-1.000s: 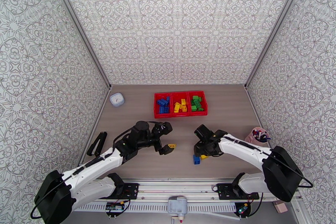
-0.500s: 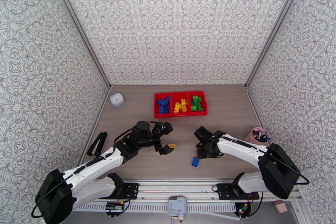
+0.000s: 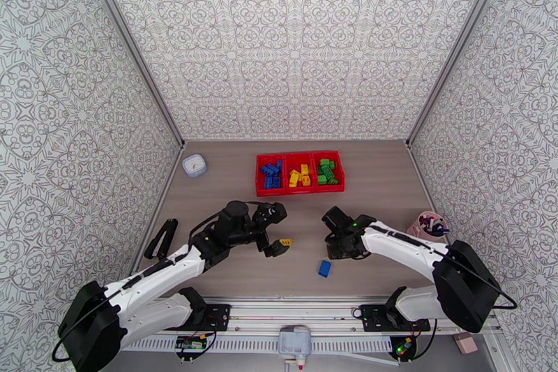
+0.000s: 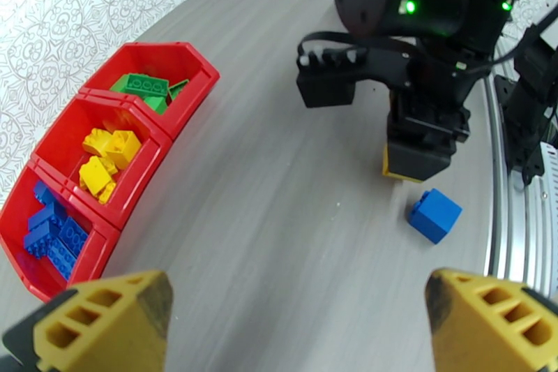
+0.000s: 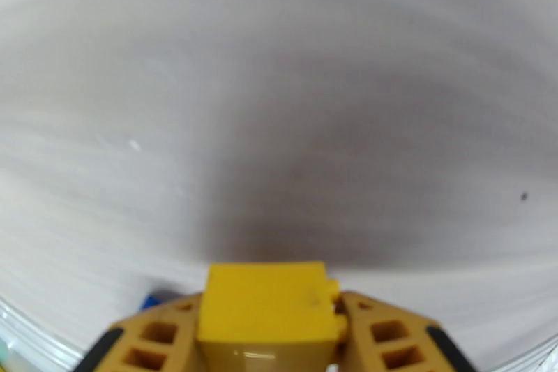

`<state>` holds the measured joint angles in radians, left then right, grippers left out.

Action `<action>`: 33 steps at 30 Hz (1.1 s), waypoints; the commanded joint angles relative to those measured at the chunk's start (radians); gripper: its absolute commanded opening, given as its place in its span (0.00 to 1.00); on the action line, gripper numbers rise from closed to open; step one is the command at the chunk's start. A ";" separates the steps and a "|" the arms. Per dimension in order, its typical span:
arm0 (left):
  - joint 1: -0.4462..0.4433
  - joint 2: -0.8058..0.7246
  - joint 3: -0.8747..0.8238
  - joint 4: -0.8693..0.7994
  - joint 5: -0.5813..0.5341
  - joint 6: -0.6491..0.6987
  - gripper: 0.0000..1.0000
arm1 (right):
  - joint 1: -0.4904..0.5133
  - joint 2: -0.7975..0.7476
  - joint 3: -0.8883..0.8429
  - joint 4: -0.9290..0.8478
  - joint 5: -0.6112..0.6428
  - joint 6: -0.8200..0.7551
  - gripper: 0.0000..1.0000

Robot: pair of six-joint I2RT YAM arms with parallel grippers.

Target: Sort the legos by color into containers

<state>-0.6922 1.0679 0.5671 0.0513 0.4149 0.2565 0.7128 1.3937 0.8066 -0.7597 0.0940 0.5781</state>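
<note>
The robot's right gripper will next lift the yellow brick it holds and carry it outward over the yellow legos already in the middle section of the tray, to release it there.
The red tray stands at mid-table, with blue legos in its left compartment, yellow legos in the middle and green legos in the right. My right gripper is shut on a yellow brick, held just above the table. A loose blue brick lies near it, also seen as the blue brick in the left wrist view. My left gripper hovers open over bare table, its yellow fingertips wide apart and nothing between them.
A small white round cup sits at the back left. A pink cup of pens stands by the right wall. A black tool lies along the left edge. The tray lies beyond my left gripper.
My right gripper has taken the yellow brick from beside the blue one and drawn slightly away from it. The blue brick stays on the table. The left arm has not moved.
</note>
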 commanded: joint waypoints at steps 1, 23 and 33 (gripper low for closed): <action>-0.009 -0.030 -0.036 0.047 -0.038 -0.034 1.00 | 0.002 -0.002 0.094 0.089 0.079 -0.038 0.39; 0.002 -0.100 -0.096 0.085 -0.133 -0.098 1.00 | -0.146 0.731 1.012 0.216 0.106 -0.338 0.37; 0.008 -0.107 -0.104 0.090 -0.140 -0.100 1.00 | -0.186 0.961 1.322 0.124 0.115 -0.380 0.38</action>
<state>-0.6910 0.9737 0.4801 0.1246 0.2893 0.1658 0.5335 2.3241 2.0590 -0.5846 0.1989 0.2218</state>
